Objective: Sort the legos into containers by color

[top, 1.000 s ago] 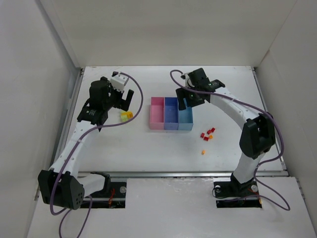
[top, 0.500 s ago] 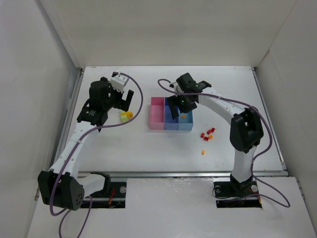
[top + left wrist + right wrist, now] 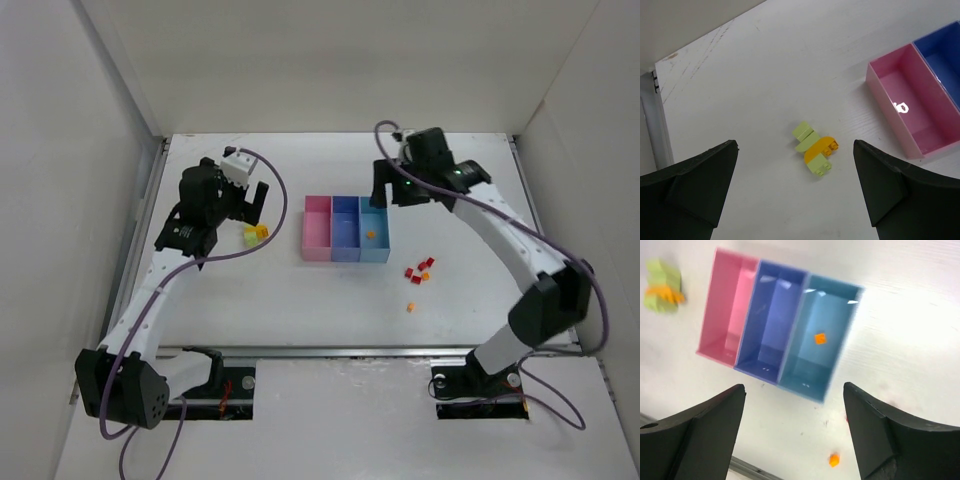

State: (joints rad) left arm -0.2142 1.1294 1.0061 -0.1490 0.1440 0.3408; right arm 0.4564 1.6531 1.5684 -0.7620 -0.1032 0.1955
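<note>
I will move my right gripper back, to the right in the top view, and down over the farthest red lego (image 3: pixel 431 262) next, because that lego is at the edge of its group.
The three joined containers stand mid-table: pink (image 3: pixel 318 228), blue-violet (image 3: pixel 345 228) and light blue (image 3: pixel 374 232). One orange lego (image 3: pixel 370 234) lies in the light blue bin (image 3: pixel 825 335) and shows in the right wrist view (image 3: pixel 820 338). A yellow-green and orange lego cluster (image 3: pixel 815 149) lies left of the pink bin (image 3: pixel 905 112). My left gripper (image 3: pixel 794 165) is open and empty above that cluster (image 3: pixel 256 233). My right gripper (image 3: pixel 392 192) is open and empty, raised behind the light blue bin. Red legos (image 3: pixel 418 268) and an orange one (image 3: pixel 410 307) lie right of the bins.
White walls close the table on the left, back and right. A metal rail (image 3: pixel 360 350) runs along the near edge. The loose orange lego (image 3: pixel 834 459) lies on bare table in front of the light blue bin.
My right gripper was low over the bins, then swung back up and to the right. An orange lego now lies in the light blue bin. The left arm has hardly moved.
</note>
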